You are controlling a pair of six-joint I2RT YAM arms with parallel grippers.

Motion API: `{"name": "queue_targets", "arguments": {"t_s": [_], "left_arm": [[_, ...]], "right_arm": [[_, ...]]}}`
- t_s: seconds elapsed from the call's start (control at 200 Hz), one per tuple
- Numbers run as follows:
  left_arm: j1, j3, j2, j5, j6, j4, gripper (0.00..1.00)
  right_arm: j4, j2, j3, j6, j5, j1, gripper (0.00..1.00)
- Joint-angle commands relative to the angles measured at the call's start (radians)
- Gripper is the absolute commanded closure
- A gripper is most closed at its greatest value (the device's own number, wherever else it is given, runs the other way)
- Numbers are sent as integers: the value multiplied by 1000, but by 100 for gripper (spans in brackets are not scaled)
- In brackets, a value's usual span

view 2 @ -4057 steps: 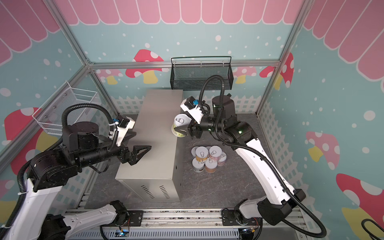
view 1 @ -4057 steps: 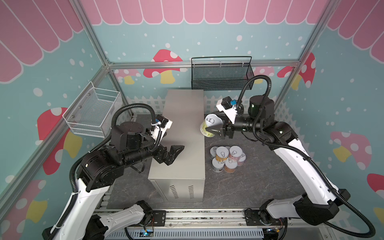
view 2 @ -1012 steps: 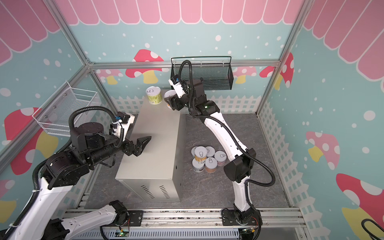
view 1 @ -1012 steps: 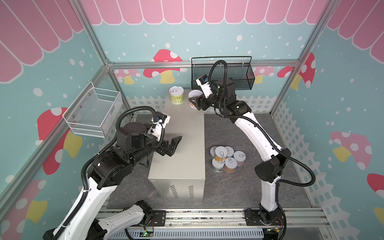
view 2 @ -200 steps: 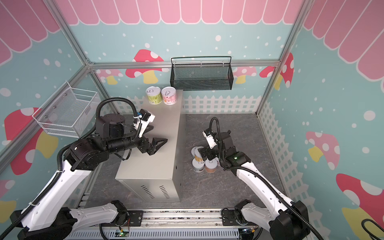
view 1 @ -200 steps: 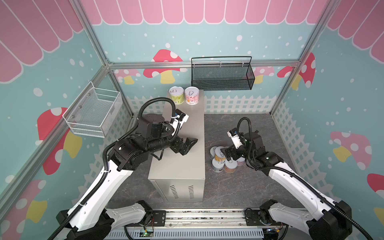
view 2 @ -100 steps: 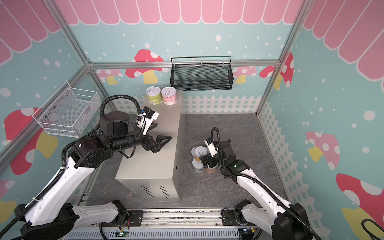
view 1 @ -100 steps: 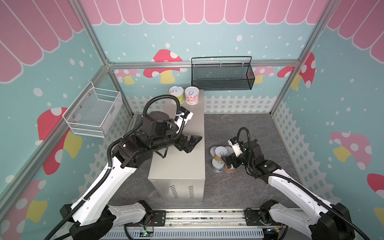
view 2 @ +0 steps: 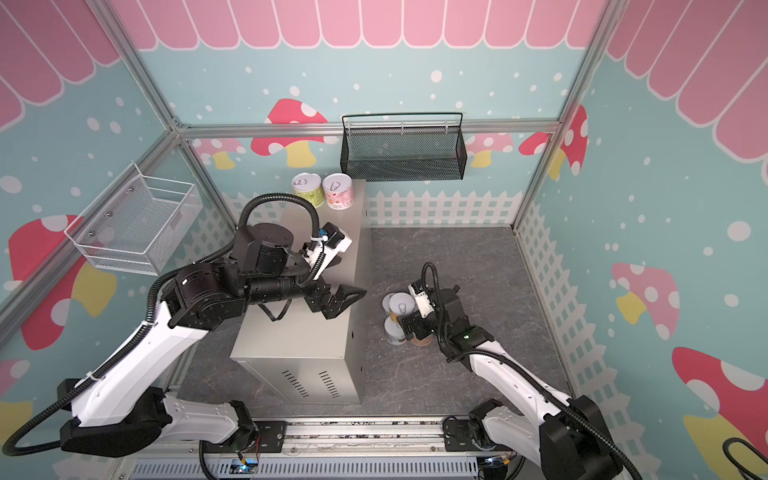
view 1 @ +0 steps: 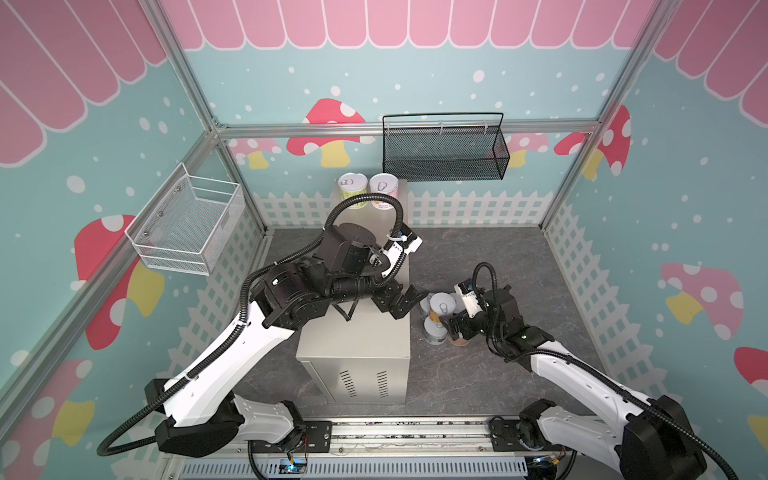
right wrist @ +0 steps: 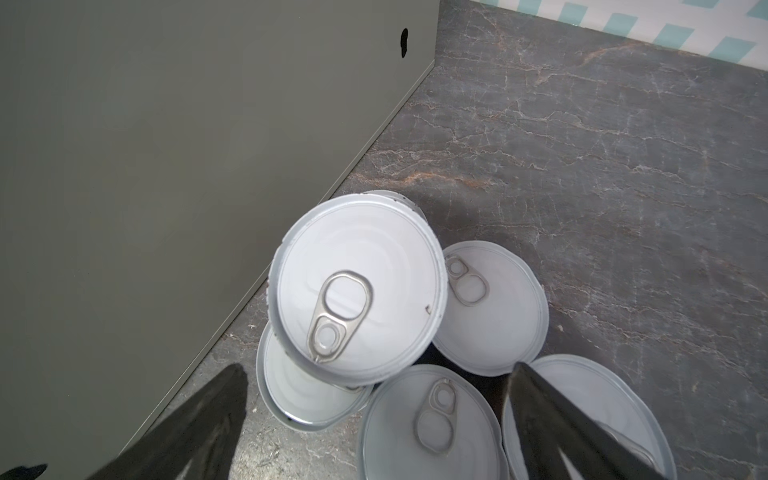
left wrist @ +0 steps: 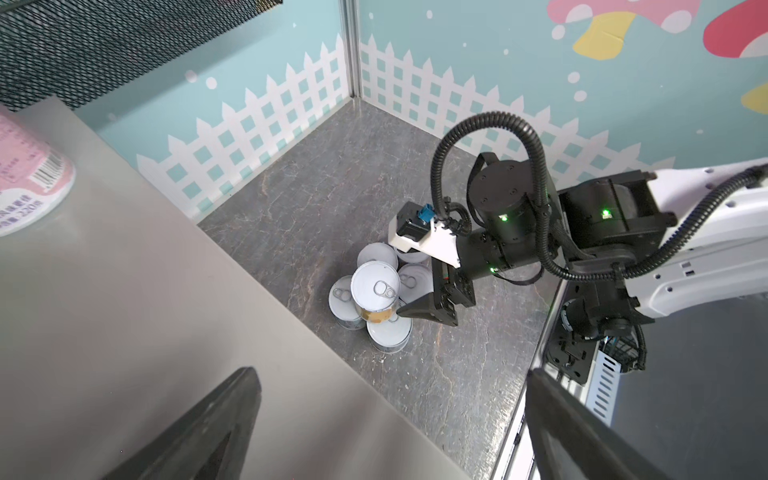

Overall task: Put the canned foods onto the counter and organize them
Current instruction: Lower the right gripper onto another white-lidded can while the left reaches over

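The rim of the tilted can (view 1: 441, 303) (right wrist: 357, 289) sits clear on top of the other cans, so next I need to slide my right gripper outward and toward the counter, with its fingers open around the rim.
The counter (view 1: 353, 336) (view 2: 303, 332) is a beige-grey box with a green can (view 1: 353, 190) (view 2: 308, 190) and a pink can (view 1: 384, 192) (view 2: 338, 192) at its far end. Several more cans (view 1: 434, 328) (view 2: 395, 330) cluster on the floor right of it. One can (right wrist: 357, 286) (left wrist: 375, 286) (view 1: 441, 305) sits stacked on the others. My right gripper (right wrist: 376, 372) (view 1: 454, 329) (view 2: 409, 326) hangs open low over the cluster, its fingers either side of a floor can (right wrist: 432, 428). My left gripper (left wrist: 392, 374) (view 1: 405, 301) (view 2: 345, 301) is open and empty above the counter's right edge.
A black mesh basket (view 1: 444, 153) hangs on the back wall above the counter's far end. A white wire basket (view 1: 187, 228) hangs on the left wall. White picket fencing (view 1: 478, 208) lines the grey floor. The arms' rail (view 1: 395, 432) runs along the front.
My left gripper has moved right along the counter top to its right edge. The right gripper has shifted toward the front over the floor cans. Both are now open.
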Motion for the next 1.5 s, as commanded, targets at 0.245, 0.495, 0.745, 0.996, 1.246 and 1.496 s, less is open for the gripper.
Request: {"name": "queue_targets", "arguments": {"t_s": [0.245, 0.495, 0.745, 0.996, 1.246, 1.496], "left_arm": [[-75, 26, 7, -67, 5, -31, 0], [-89, 15, -4, -88, 4, -31, 0], [-92, -2, -20, -97, 0, -23, 0], [-92, -22, -30, -100, 3, -14, 0], [-91, -37, -41, -107, 2, -6, 0], [-92, -56, -55, -107, 2, 2, 0]], "right_arm": [[157, 102, -2, 24, -25, 10, 2], [208, 180, 27, 32, -16, 28, 2], [229, 218, 50, 34, 46, 52, 8], [267, 218, 53, 29, 49, 61, 16], [269, 200, 68, 23, 53, 68, 26], [264, 154, 75, 20, 54, 70, 34]]}}
